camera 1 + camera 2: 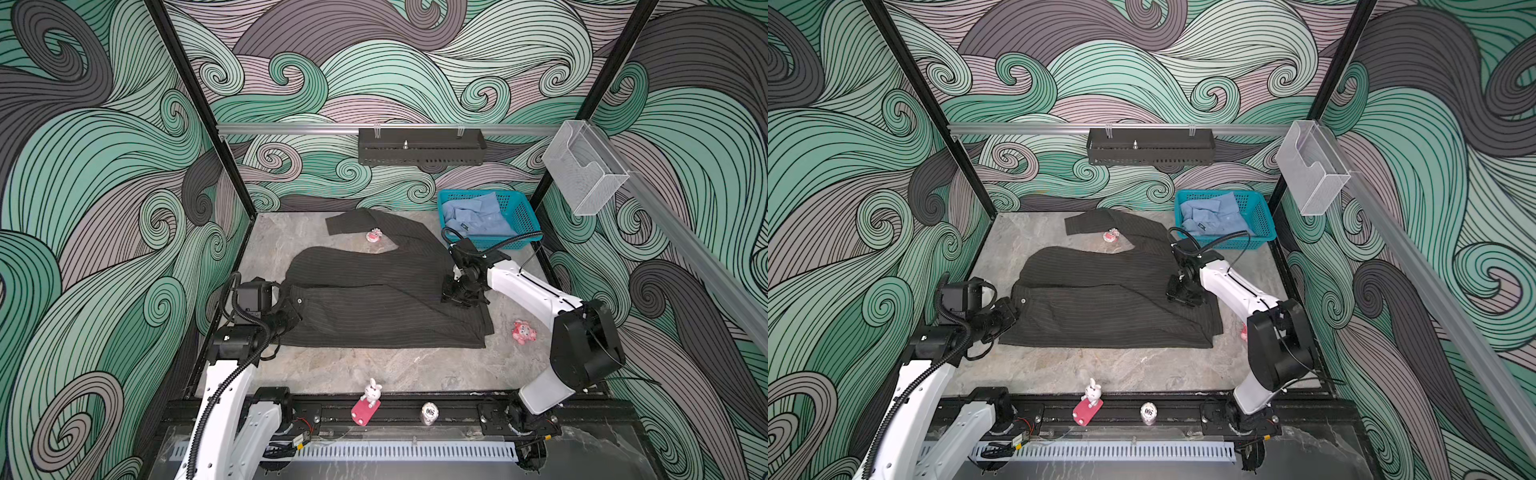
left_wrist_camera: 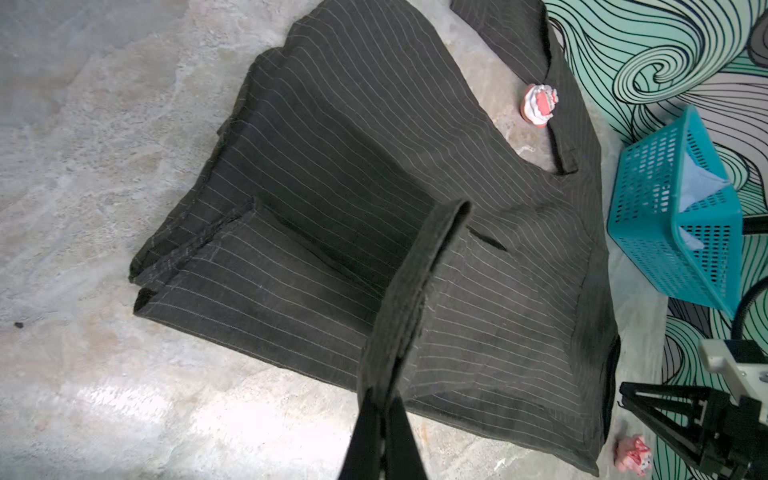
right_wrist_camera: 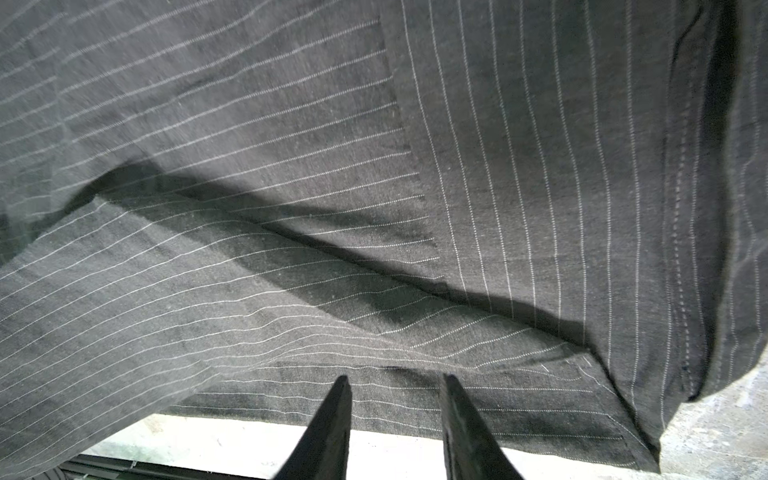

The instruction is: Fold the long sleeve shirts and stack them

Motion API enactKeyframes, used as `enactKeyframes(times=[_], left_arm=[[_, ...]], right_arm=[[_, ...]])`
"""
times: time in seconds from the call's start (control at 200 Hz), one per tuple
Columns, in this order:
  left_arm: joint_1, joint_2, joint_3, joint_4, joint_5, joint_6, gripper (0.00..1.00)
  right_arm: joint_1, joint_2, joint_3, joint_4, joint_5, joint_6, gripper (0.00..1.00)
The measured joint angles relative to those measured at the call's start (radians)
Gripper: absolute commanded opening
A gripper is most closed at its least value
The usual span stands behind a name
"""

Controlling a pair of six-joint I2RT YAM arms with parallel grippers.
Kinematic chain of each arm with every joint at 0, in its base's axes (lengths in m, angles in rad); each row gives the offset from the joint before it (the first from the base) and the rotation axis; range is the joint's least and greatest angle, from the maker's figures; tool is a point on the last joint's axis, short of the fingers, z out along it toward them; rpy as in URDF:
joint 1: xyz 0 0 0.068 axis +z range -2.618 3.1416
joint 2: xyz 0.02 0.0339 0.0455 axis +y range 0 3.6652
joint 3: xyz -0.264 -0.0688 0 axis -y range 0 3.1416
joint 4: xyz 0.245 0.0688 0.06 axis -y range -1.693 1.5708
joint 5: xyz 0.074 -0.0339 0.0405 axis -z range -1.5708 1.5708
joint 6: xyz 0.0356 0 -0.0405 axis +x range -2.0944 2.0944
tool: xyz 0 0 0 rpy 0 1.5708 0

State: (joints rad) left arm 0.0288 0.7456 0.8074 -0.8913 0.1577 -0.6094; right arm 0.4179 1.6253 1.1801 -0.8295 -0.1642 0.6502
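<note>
Because the narrow piece of cloth is still held up above the flat cloth, I will bring my left gripper down onto the shirt's near layer [image 1: 316,315] [image 2: 297,286] and release the piece of cloth.
The dark charcoal pinstriped shirt [image 1: 374,299] [image 1: 1100,299] lies partly folded across the middle of the table, one sleeve reaching toward the back. My left gripper [image 1: 291,309] [image 2: 384,399] is at its left edge, shut on a narrow band of the shirt's cloth [image 2: 419,282], which rises from the jaws. My right gripper [image 1: 457,297] [image 3: 395,380] hovers over the shirt's right part [image 3: 291,166] with its jaws apart and only flat cloth below them. The light blue shirt [image 1: 478,218] [image 1: 1214,212] lies crumpled in the teal basket [image 1: 523,216] at the back right.
A cupcake toy [image 1: 374,236] sits by the back sleeve. Right of the shirt lies a pink toy [image 1: 523,331]. A rabbit figure [image 1: 368,401] and a small silver can [image 1: 429,412] stand on the front rail. A black shelf [image 1: 419,147] hangs on the back wall.
</note>
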Motion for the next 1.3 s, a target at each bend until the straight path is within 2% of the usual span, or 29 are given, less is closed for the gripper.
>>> enactKeyframes(times=[0.09, 0.275, 0.4, 0.535, 0.645, 0.791, 0.976, 1.176, 1.301], left_arm=[[0.024, 0.039, 0.008, -0.01, 0.004, 0.004, 0.0], [0.051, 0.119, 0.006, 0.002, 0.035, 0.008, 0.0], [0.066, 0.136, 0.005, 0.013, 0.056, 0.008, 0.0], [0.087, 0.127, 0.019, -0.002, 0.076, 0.017, 0.0], [0.111, 0.109, 0.09, -0.046, 0.086, 0.027, 0.0], [0.15, 0.104, 0.137, -0.056, 0.095, 0.047, 0.0], [0.175, 0.162, 0.077, -0.04, 0.137, 0.06, 0.0], [0.178, 0.257, 0.056, 0.007, 0.166, 0.074, 0.0], [0.179, 0.312, 0.056, 0.044, 0.168, 0.084, 0.0]], right_arm=[[0.016, 0.013, -0.001, 0.0, 0.0, 0.001, 0.37], [0.045, 0.063, -0.005, 0.009, 0.0, 0.007, 0.27], [0.048, 0.13, -0.006, 0.026, 0.0, 0.008, 0.27], [0.048, 0.158, -0.03, 0.042, 0.0, 0.014, 0.44], [0.048, 0.146, -0.037, 0.041, 0.0, 0.018, 0.55], [0.053, 0.109, -0.037, 0.04, 0.0, 0.016, 0.59], [0.061, 0.072, -0.036, 0.035, 0.0, 0.017, 0.51], [0.067, 0.102, -0.035, 0.038, -0.01, 0.017, 0.32], [0.073, 0.127, -0.051, 0.051, -0.016, 0.019, 0.26]])
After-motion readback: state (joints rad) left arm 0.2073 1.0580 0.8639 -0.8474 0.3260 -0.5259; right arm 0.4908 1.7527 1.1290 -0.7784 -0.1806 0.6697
